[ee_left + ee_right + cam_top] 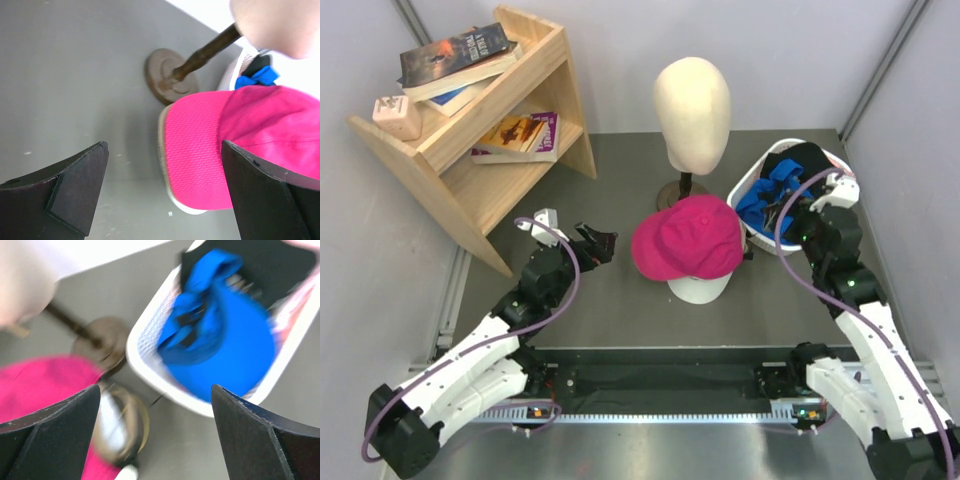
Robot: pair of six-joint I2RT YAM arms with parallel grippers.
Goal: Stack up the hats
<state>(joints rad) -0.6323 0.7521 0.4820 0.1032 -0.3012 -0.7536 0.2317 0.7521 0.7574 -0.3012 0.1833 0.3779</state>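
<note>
My right gripper moves outward over the basket and lowers next, since the blue hat (763, 197) beside the black hat (802, 160) lies below and outward of it.
A magenta hat (685, 238) lies on top of a white hat (700, 290) in the middle of the table; only the white brim sticks out toward me. In the left wrist view the magenta brim (200, 160) lies between the fingers and further off, with a pale edge beneath it. My left gripper (595, 243) stands open just left of the pile, holding nothing. A blue hat (763, 197) and a black hat (802, 160) lie in the white basket (745, 180). My right gripper (782, 222) hangs open by the basket's near-left rim, empty; the blue hat (225, 350) is blurred.
A cream mannequin head (692, 110) on a dark stand (162, 75) rises right behind the pile. A wooden shelf (470, 150) with books fills the back left. Grey walls close in on both sides.
</note>
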